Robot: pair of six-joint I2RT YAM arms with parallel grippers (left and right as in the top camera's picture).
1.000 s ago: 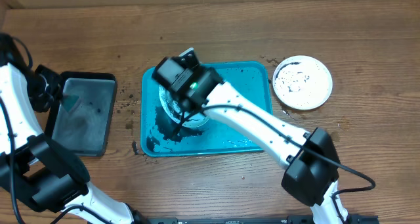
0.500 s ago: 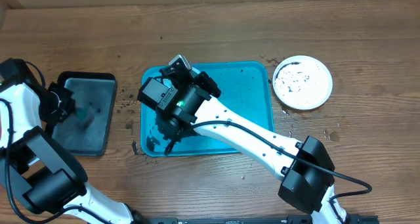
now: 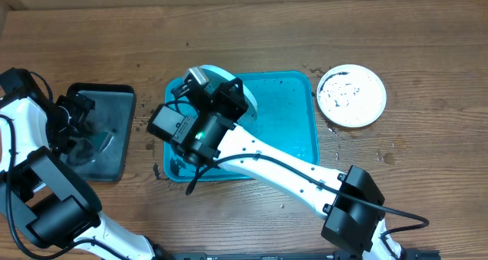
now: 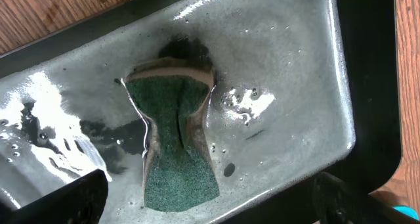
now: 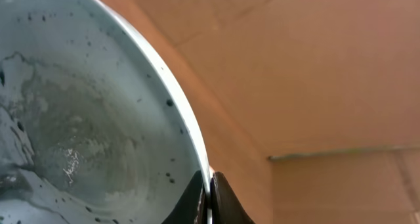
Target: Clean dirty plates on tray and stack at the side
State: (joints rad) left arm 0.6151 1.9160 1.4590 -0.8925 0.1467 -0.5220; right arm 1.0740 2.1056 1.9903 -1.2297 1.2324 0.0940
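Note:
I will move my right gripper to the right in the overhead view and lower its plate onto the dirty white plate (image 3: 351,95), because that one lies beside the tray for stacking.
My right gripper (image 5: 210,179) is shut on the rim of a pale mint plate (image 5: 85,119), wet and flecked with black. In the overhead view the plate (image 3: 216,70) is held tilted above the left end of the turquoise tray (image 3: 293,130), under the right gripper (image 3: 225,92). A dirty white plate (image 3: 351,95) lies on the table to the right of the tray. My left gripper (image 4: 209,188) hangs open above a green sponge (image 4: 176,142) that lies loose in the wet black tray (image 4: 367,86).
The black tray (image 3: 99,88) sits at the left of the table with the left gripper (image 3: 80,111) over it. Black smears and water lie in the turquoise tray's front left corner (image 3: 177,167). Water drops and wet spots dot the wood between the two trays.
My left gripper has opened and let the sponge drop into the black tray. The right arm has risen and tipped the mint plate up off the tray.

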